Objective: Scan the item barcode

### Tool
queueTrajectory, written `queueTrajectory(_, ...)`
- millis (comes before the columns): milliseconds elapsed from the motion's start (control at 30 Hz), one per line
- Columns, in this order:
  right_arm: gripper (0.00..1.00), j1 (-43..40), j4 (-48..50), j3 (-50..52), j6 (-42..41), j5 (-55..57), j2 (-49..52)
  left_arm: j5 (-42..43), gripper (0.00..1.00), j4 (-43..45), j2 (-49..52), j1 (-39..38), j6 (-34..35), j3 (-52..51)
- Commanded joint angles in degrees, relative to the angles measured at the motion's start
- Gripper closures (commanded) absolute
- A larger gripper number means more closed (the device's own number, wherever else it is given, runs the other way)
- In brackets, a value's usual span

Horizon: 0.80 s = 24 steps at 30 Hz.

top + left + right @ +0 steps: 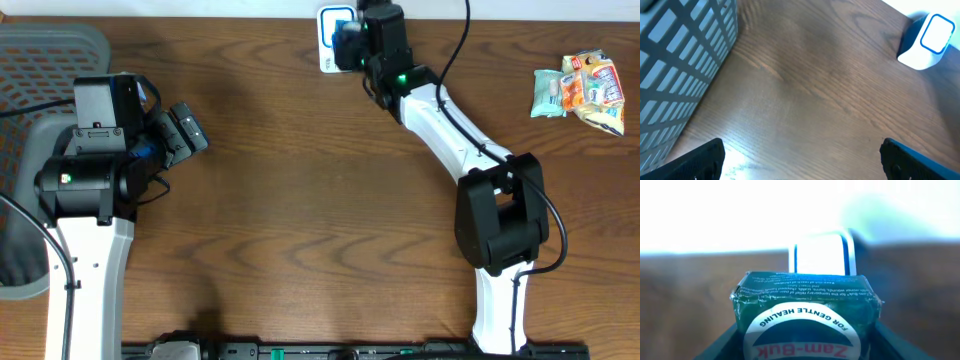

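My right gripper holds the box. It will cross the scanner [331, 25], then carry the box to the gripper's right in the overhead view, to clear wood by the snack packets, and then let go of it.
The item, a dark green Zam-Buk box [805, 305] with a white oval label, sits between the jaws of my right gripper [805, 347], which is shut on it. Just beyond the box stands the white barcode scanner [822, 252] with its blue-framed window facing the box. In the overhead view the right gripper [350, 42] is at the far edge of the table, right against the scanner [331, 25]. At the left of the table my left gripper [190, 130] is open and holds nothing; its wrist view shows bare wood between the fingers [695, 162].
A grey mesh basket [40, 60] stands at the far left, close beside the left arm, and fills the left of the left wrist view [680, 65]. Several snack packets [585, 90] lie at the far right.
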<state>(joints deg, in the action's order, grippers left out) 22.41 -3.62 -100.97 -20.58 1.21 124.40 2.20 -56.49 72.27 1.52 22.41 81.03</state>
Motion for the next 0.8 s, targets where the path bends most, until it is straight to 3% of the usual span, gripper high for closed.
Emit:
queueTrajectory(0, 0.52, 0.6, 6.0, -0.7, 0.1, 5.4, -1.3, -0.5, 0.02, -0.1, 0.0, 0.3, -0.8, 0.5)
queueTrajectory(400, 0.5, 0.6, 30.2, -0.7, 4.0, 8.6, 8.4, -0.5, 0.02, -0.1, 0.0, 0.3, -0.8, 0.5)
queueTrajectory(767, 0.5, 0.9, 34.1, -1.3, 4.0, 10.4, 14.3, -0.5, 0.02, -0.1, 0.0, 0.3, -0.8, 0.5)
